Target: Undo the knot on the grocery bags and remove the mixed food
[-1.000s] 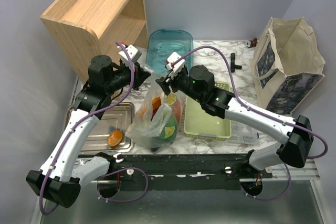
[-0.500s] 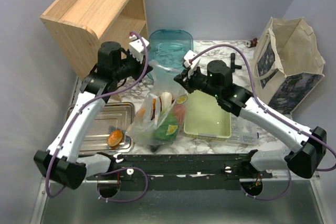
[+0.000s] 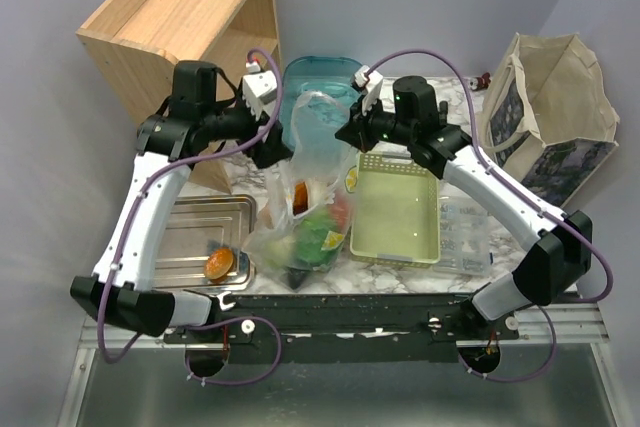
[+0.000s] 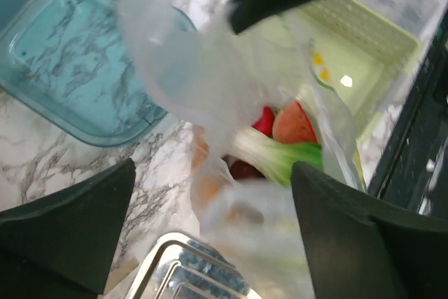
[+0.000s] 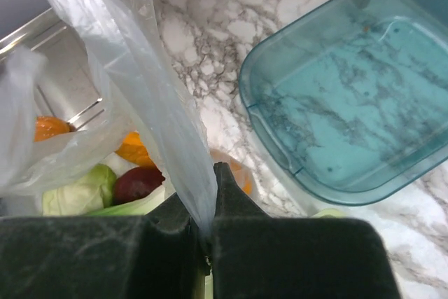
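Note:
My left gripper moves back and down next and closes over the bag's near edge by the metal tray, since that edge hangs loose below.
One grocery bag (image 3: 300, 209), thin whitish plastic, stands at the table's middle with mixed food inside: green leaves (image 3: 322, 237), something orange (image 3: 300, 193) and a red piece (image 3: 340, 209). My right gripper (image 3: 345, 136) is shut on a stretched strip of the bag (image 5: 150, 96), pinched between the jaws (image 5: 208, 223). In the right wrist view a dark red apple (image 5: 137, 183) and cabbage (image 5: 78, 194) show inside. My left gripper (image 3: 278, 154) hangs open beside the bag's left side. Its fingers (image 4: 70, 222) stand wide apart above the bag's mouth (image 4: 259, 194), gripping nothing.
A teal tray (image 3: 322, 79) lies behind the bag and a green basket (image 3: 396, 215) to its right. At the left sits a metal tray (image 3: 190, 237) holding an orange item (image 3: 219, 264). A wooden shelf (image 3: 180, 17) stands far left, a tote bag (image 3: 550, 117) far right.
The right gripper has closed on the bag's film and pulled it up and back. The left gripper has opened and let go of the bag. The right arm moved to the right and toward the far side.

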{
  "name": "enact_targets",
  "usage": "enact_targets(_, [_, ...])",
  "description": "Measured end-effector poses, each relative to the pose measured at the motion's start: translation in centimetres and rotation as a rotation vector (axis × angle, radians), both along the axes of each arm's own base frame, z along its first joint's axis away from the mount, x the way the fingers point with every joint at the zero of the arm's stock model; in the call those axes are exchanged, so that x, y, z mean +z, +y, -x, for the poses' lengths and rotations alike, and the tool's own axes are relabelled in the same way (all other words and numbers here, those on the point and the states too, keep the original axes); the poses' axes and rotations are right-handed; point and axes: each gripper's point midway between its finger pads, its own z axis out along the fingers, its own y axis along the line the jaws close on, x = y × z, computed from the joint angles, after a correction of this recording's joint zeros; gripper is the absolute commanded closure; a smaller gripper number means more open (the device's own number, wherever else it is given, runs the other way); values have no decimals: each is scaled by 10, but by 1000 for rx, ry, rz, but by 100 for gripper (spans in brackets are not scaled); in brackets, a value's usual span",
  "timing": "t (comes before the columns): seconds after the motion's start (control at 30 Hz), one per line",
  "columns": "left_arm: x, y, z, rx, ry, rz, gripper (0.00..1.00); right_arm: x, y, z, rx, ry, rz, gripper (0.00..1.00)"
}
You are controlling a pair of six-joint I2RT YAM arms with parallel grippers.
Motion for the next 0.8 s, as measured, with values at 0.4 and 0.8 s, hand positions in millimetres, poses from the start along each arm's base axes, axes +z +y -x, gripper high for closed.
enact_targets(0.4, [-52, 16, 105, -179, 106, -31, 2, -18, 4, 19, 73, 120, 9, 83])
enact_targets(0.8, [-84, -34, 111, -238, 317, 32, 29, -2, -2, 32, 72, 129, -5, 30])
